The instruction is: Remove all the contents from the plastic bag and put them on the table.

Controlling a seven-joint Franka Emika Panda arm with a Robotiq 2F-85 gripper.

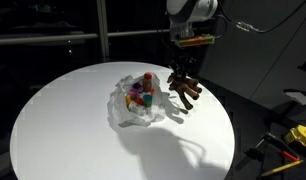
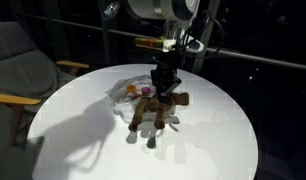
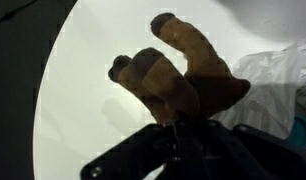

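Note:
The tabletop (image 2: 180,136) beside the bag is bare, so my gripper should move away from the plastic and down to release the brown plush toy there.
A clear plastic bag (image 1: 133,102) lies open on the round white table (image 1: 63,120), with several small colourful items (image 1: 143,92) inside. It also shows in an exterior view (image 2: 126,95) and at the right edge of the wrist view (image 3: 278,85). My gripper (image 1: 181,74) is shut on a brown plush toy animal (image 1: 185,88) and holds it legs outward just beside the bag, low over the table. The toy shows in an exterior view (image 2: 158,108) and fills the wrist view (image 3: 178,75), where the gripper (image 3: 178,125) grips its body.
A grey chair with wooden arms (image 2: 18,70) stands beyond the table edge. Yellow tools (image 1: 293,135) lie on the dark stand past the table. Dark railings run behind the table.

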